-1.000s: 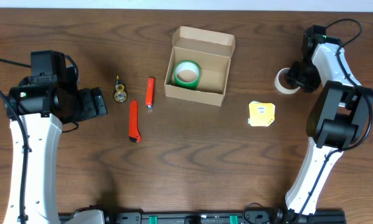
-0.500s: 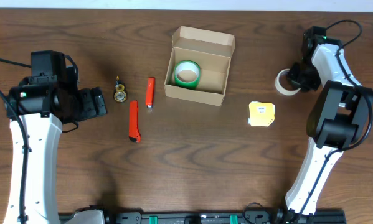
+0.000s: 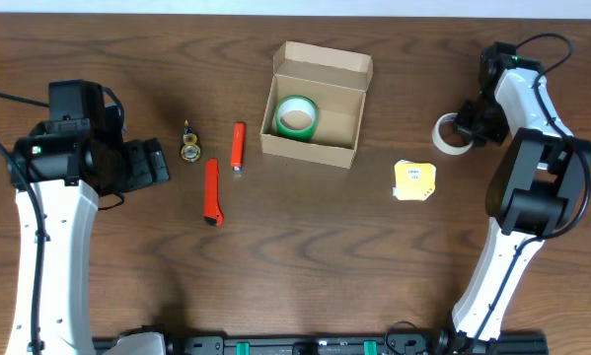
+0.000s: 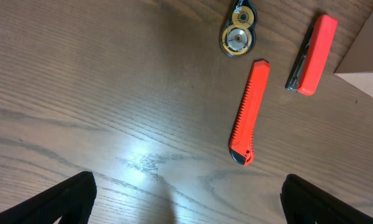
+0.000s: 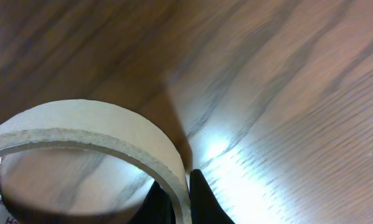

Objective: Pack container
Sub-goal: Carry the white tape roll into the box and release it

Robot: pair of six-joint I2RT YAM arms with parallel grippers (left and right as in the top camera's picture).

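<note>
My right gripper lifts next, crosses to the open box and lowers over the green tape roll [image 3: 297, 116], since its similar flat ring lets the white roll [image 3: 447, 132] stack there.
The container [image 3: 315, 106] is an open brown cardboard box at the table's middle back, with a green tape roll [image 3: 297, 116] inside. My right gripper [image 3: 465, 126] is shut on the wall of a white tape roll [image 3: 447, 132] at the right; the wrist view shows the roll [image 5: 86, 127] pinched between the fingers [image 5: 179, 198], just above the wood. My left gripper [image 3: 155, 163] is open and empty at the left, its fingertips wide apart in the wrist view [image 4: 186, 199]. An orange box cutter [image 3: 211, 192] lies beyond it, also in the left wrist view [image 4: 248, 112].
An orange stapler [image 3: 238, 146] and a small round gold-and-black tape dispenser [image 3: 188, 148] lie left of the box; both show in the left wrist view, the stapler [image 4: 314, 53] and dispenser [image 4: 238, 37]. A yellow sticky-note pad [image 3: 414, 181] lies right of the box.
The white tape roll and my right gripper have shifted slightly toward the left and down. The left arm has not moved.
</note>
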